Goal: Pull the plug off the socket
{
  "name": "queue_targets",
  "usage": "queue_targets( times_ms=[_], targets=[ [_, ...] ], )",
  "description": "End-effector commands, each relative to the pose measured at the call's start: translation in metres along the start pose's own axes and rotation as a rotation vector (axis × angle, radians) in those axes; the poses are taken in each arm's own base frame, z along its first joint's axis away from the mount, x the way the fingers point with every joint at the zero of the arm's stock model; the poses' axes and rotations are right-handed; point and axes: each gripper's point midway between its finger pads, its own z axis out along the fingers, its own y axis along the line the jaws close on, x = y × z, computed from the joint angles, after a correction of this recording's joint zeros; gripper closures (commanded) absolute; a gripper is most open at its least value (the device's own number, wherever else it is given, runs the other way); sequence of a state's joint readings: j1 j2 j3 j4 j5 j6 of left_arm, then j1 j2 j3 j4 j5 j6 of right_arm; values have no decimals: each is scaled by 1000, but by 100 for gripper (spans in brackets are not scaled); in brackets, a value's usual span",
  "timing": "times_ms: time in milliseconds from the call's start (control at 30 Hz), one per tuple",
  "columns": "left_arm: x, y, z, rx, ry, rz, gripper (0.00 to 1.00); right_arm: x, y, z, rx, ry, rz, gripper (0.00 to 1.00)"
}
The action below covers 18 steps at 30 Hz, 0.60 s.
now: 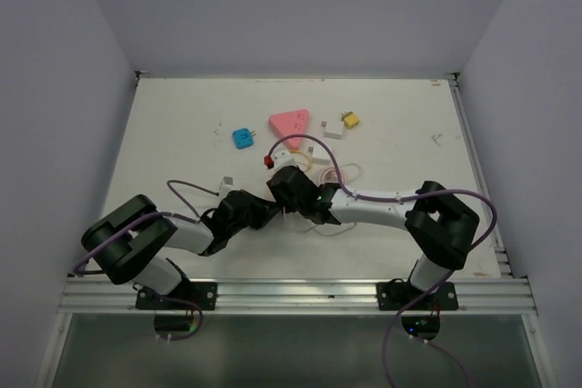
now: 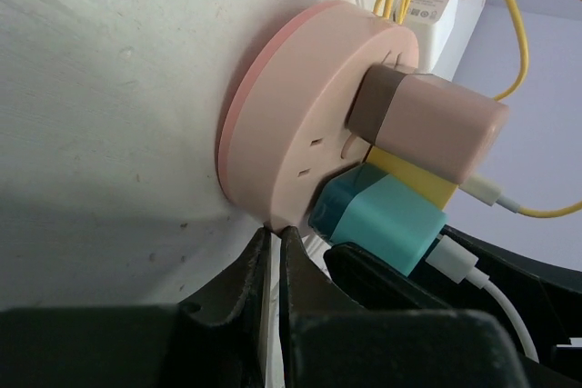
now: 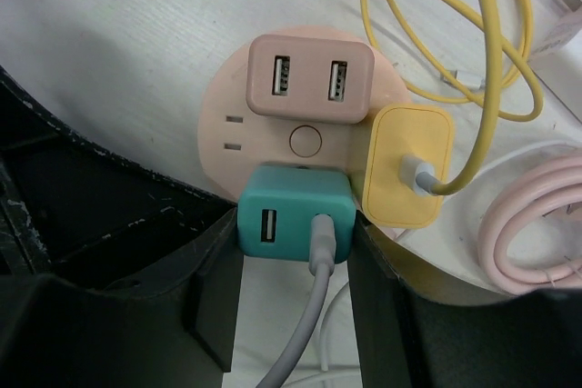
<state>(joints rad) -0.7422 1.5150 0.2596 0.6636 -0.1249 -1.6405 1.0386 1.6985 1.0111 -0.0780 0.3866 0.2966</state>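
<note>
The tabletop past the coiled pink cable is clear. My right gripper will pull up the teal plug point(image 2: 382, 215) next, carry it past the cable, then lower and release it there.
A round pink socket point(image 3: 223, 124) lies flat on the white table with three plugs in it: a beige one point(image 3: 309, 76), a yellow one point(image 3: 406, 165) and a teal one point(image 3: 293, 213) with a grey cable. My right gripper point(image 3: 296, 224) is shut on the teal plug, one finger on each side. My left gripper point(image 2: 275, 232) is shut, its tips touching the socket's point(image 2: 291, 106) near rim beside the teal plug point(image 2: 382, 215). In the top view both grippers point(image 1: 286, 202) meet at mid-table and hide the socket.
A yellow cable point(image 3: 436, 24) and a coiled pink cable point(image 3: 536, 224) lie beside the socket. A white charger point(image 2: 436, 6) sits behind it. Farther back are a blue adapter point(image 1: 243, 138), a pink triangular socket point(image 1: 290, 123) and a yellow adapter point(image 1: 349, 119).
</note>
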Motion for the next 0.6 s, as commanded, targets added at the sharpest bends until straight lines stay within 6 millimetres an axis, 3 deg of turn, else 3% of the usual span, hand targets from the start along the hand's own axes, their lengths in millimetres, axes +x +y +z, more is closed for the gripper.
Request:
queue_targets(
  times_ms=[0,267,567],
  targets=[
    [-4,121,-18,-450,-1,102,100,-77,62,-52,-282,-167,69,100],
    [-3,125,-23,-484,-5,41,100,-97,64,-69,-326,-218,108,100],
    [-6,128,-23,-503,-3,0,100,-121,47,-93,-338,-333,149,100]
  ],
)
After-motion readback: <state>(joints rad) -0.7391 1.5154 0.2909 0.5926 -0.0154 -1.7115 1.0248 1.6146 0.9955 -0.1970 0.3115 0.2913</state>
